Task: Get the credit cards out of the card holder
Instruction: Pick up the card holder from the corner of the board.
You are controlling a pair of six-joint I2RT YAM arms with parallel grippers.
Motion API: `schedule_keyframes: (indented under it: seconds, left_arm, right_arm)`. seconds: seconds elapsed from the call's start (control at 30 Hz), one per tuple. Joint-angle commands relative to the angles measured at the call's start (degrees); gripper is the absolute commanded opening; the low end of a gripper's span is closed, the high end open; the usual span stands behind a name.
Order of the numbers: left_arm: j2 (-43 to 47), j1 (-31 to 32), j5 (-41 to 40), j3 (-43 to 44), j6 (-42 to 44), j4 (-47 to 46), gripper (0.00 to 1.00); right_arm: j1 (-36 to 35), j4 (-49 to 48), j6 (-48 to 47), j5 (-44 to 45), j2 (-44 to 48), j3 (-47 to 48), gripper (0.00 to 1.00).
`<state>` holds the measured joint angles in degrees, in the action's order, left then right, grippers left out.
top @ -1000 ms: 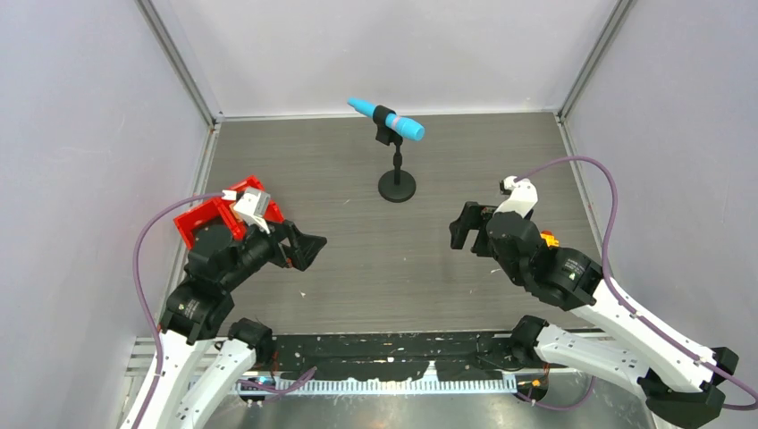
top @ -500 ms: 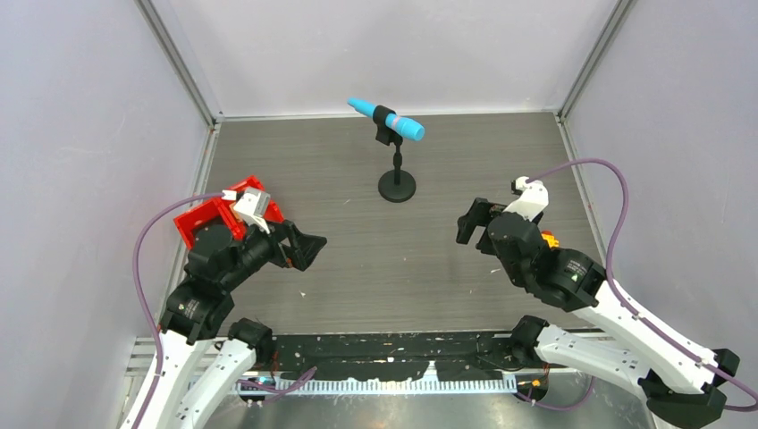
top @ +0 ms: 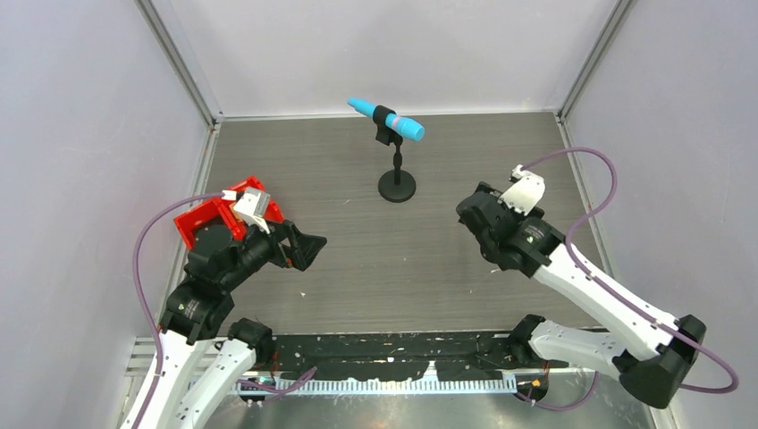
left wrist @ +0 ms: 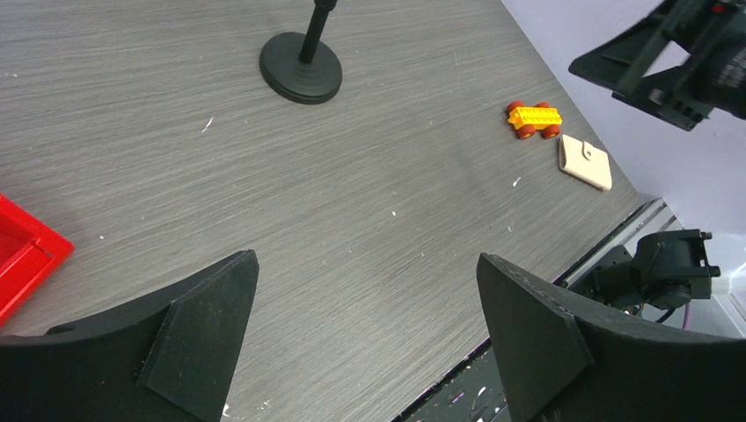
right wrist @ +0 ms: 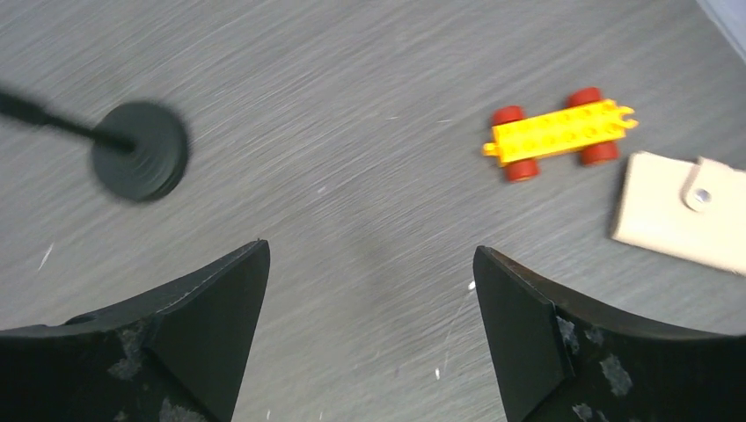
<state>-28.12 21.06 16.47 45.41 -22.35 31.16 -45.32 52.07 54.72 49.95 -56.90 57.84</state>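
Observation:
The holder lies below the right gripper and to its right in the wrist view, so the robot should next move that gripper across, turn it and lower it onto the holder's near corner [right wrist: 624,227], clear of the tab.
The card holder [right wrist: 677,215] is a flat tan wallet, folded shut with a snap tab, lying on the table right of my right gripper [right wrist: 369,246]. It also shows small at the far right of the left wrist view [left wrist: 587,162]. In the top view my right arm hides it. No credit cards show. My right gripper [top: 472,207] is open and empty, held above the table. My left gripper [top: 307,248] is open and empty over the left part of the table, and shows in its own view [left wrist: 366,258].
An orange-yellow toy brick car [right wrist: 560,132] with red wheels lies just left of the holder, seen also in the left wrist view [left wrist: 534,120]. A black stand [top: 397,185] holds a blue microphone [top: 386,118] at the middle back. A red tray [top: 211,217] sits behind my left arm.
My right arm has stretched out and its gripper has shifted a little right and toward the back, now covering the toy car in the top view. My left arm has not moved.

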Motion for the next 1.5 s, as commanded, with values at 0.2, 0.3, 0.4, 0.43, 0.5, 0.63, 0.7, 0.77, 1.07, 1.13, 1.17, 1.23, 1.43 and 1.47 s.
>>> schedule_keyframes:
  seconds: [0.2, 0.3, 0.4, 0.43, 0.5, 0.63, 0.7, 0.77, 1.07, 1.13, 1.17, 1.23, 1.43, 1.47]
  left_arm:
    - [-0.15, 0.12, 0.93, -0.19, -0.74, -1.27, 0.99]
    - [-0.85, 0.12, 1.39, -0.16, -1.02, -1.49, 0.99]
    - [-1.73, 0.12, 2.0, -0.14, -1.28, -1.54, 0.99]
    - [-2.02, 0.2, 2.11, -0.07, -1.36, -1.54, 0.98]
    - [-2.51, 0.29, 2.24, -0.05, -1.53, -1.49, 0.97]
    - [-2.67, 0.56, 2.72, 0.03, -1.64, -1.49, 0.97]
    - [-2.29, 0.61, 2.53, -0.01, -1.56, -1.49, 0.97]
    - [-2.1, 0.98, 1.91, -0.06, -1.41, -1.33, 0.97]
    - [-3.21, 2.41, 1.66, 0.22, -1.21, -1.04, 0.97]
    - [-2.94, 2.41, 1.2, 0.14, -1.12, -0.93, 0.97]
    - [-2.76, 2.41, 0.89, 0.12, -1.04, -0.92, 0.97]
    - [-2.44, 2.41, 0.15, 0.03, -0.82, -0.92, 0.97]
    - [-2.28, 2.41, -0.78, -0.01, -0.52, -0.83, 0.97]
    - [-2.42, 2.41, -0.84, -0.01, -0.54, -0.83, 0.97]
  right_arm:
    - [23.63, 6.48, 18.63, -1.81, -8.09, -5.21, 0.74]
    - [28.21, 8.05, 21.95, 0.0, -9.31, -7.38, 0.69]
    - [31.81, 8.03, 22.66, 1.18, -11.52, -8.68, 0.67]
    - [33.07, 8.03, 22.55, 2.93, -12.03, -8.7, 0.66]
    - [34.55, 7.51, 21.08, 5.33, -13.81, -8.6, 0.64]
    - [37.35, 3.73, 12.53, 5.13, -17.01, -8.43, 0.67]
    - [38.7, 2.19, 9.81, 4.21, -17.9, -9.26, 0.68]
    - [40.49, 0.47, 7.22, 3.13, -17.66, -10.46, 0.69]
    - [52.19, -10.27, -2.05, -9.64, -17.06, -16.7, 0.68]
    - [53.12, -11.11, -3.21, -10.51, -17.39, -16.94, 0.67]
    - [53.4, -11.47, -3.92, -11.22, -17.72, -16.9, 0.67]
    - [54.28, -12.02, -4.83, -12.58, -18.32, -16.82, 0.66]
    - [56.14, -14.97, -7.69, -17.15, -19.05, -17.41, 0.65]
    - [56.18, -15.15, -7.94, -17.51, -19.26, -17.59, 0.65]
